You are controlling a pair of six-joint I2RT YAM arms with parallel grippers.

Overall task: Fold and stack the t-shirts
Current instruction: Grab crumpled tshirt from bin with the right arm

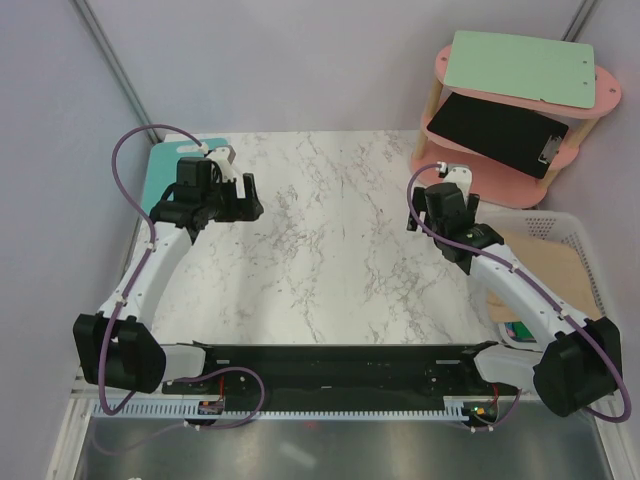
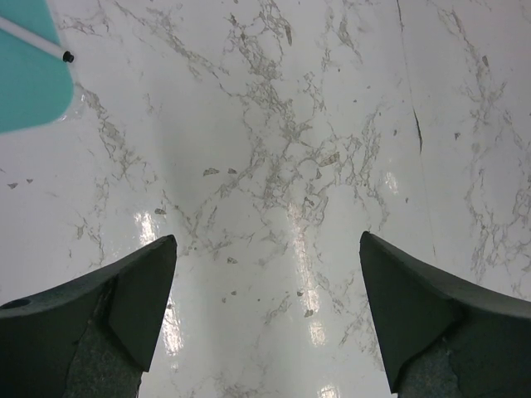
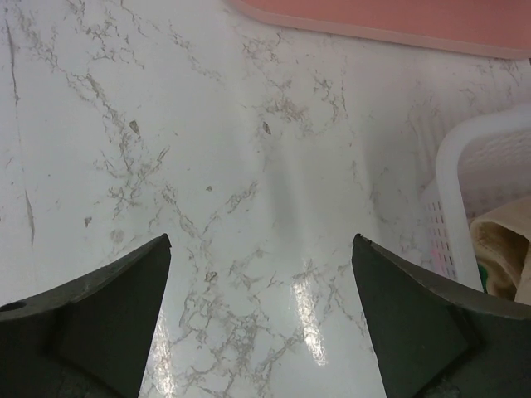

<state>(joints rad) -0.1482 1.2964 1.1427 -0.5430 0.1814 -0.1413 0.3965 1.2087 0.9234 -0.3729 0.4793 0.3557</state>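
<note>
The robot's right gripper needs to turn and move over to the basket, then down onto the tan t-shirt's fold (image 3: 503,249) just behind the basket rim (image 3: 449,170).
A light tan t-shirt (image 1: 556,268) lies in the white basket (image 1: 566,226) at the right edge of the table, and a scrap of green and pink cloth (image 1: 519,333) shows beside my right forearm. In the right wrist view a tan fold (image 3: 503,249) sits behind the basket rim (image 3: 449,170). My right gripper (image 1: 413,203) (image 3: 261,240) hovers open over bare marble, left of the basket. My left gripper (image 1: 254,197) (image 2: 266,240) is open too, above the table's far left, with nothing between its fingers.
A teal board (image 1: 163,172) (image 2: 29,70) lies at the far left corner. A pink three-tier shelf (image 1: 600,105) (image 3: 390,18) at the far right carries a mint-green clipboard (image 1: 515,66) and a black clipboard (image 1: 500,130). White marble tabletop (image 1: 330,250) spreads between the arms.
</note>
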